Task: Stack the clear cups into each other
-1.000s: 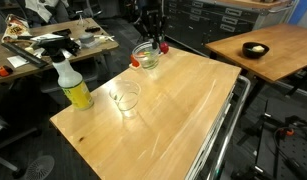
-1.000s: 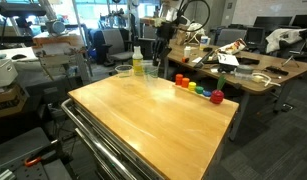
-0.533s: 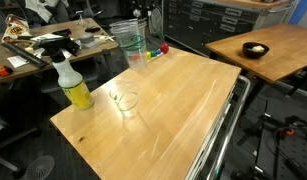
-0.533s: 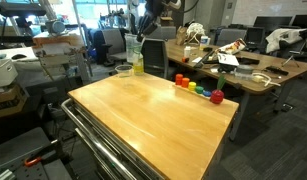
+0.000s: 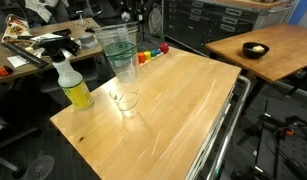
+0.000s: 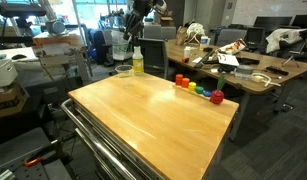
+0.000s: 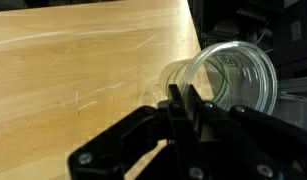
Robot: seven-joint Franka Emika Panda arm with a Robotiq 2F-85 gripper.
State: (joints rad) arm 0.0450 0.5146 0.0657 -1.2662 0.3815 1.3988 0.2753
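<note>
Next, my gripper lowers toward the lone clear cup (image 5: 126,97) and releases the stack's rim with the held stack (image 5: 118,55) nested inside, since that upright cup stands open below.
My gripper (image 7: 180,97) is shut on the rim of a stack of clear cups (image 7: 233,80) and holds it in the air above the wooden table (image 5: 183,110). In an exterior view the held stack (image 5: 118,55) hangs just above and behind a lone clear cup (image 5: 124,97), which stands upright on the table. In both exterior views the gripper (image 6: 132,20) sits high over the table's far side. The held cups (image 6: 124,47) and the lone cup (image 6: 123,70) are faint there.
A yellow spray bottle (image 5: 72,84) stands beside the lone cup and also shows in an exterior view (image 6: 138,61). A row of coloured blocks (image 6: 197,88) lies along the table edge. A second table holds a black bowl (image 5: 255,49). A cluttered desk (image 5: 53,40) stands behind.
The gripper has lifted the already held cup stack higher from near the coloured blocks and carried it up and across toward the lone cup and the spray bottle.
</note>
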